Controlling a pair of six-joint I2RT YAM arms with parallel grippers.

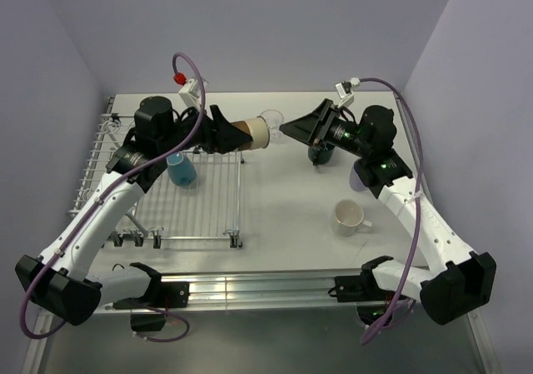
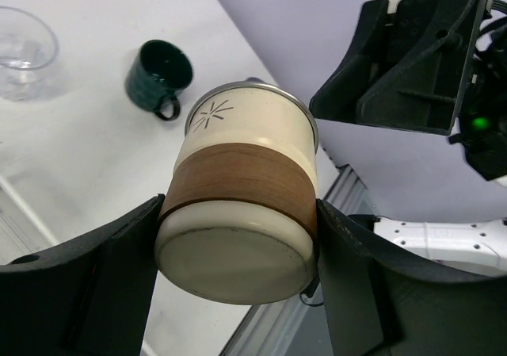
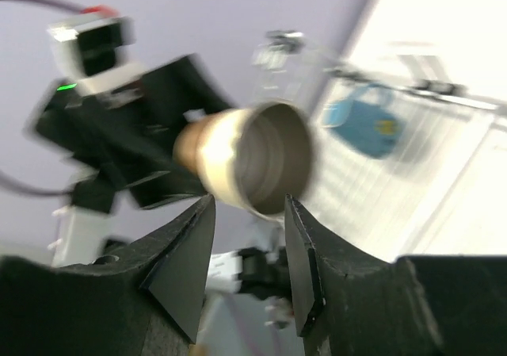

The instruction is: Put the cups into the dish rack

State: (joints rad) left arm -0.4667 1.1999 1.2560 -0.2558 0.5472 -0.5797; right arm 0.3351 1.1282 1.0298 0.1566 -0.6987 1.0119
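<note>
I will turn the brown cup with its opening down using my left gripper, lower it to the empty rack wires beside the light blue mug and let it go next, because there is free room for it there.
My left gripper [image 1: 241, 134] is shut on the brown metal-lined cup [image 1: 256, 133], holding it on its side in the air over the right edge of the dish rack [image 1: 208, 216]. In the left wrist view both fingers press the cup [image 2: 242, 189] by its brown band. My right gripper [image 1: 293, 127] stands open just right of the cup's mouth. In its own view the cup [image 3: 253, 162] lies beyond the open right gripper [image 3: 249, 209], apart from it. A light blue mug [image 1: 181, 172] stands in the rack.
On the table stand a clear glass tumbler [image 1: 271, 120] behind the held cup, a dark teal mug [image 1: 319, 152] under the right wrist, a lavender cup [image 1: 356, 177] and a white mug [image 1: 350, 217] at the right.
</note>
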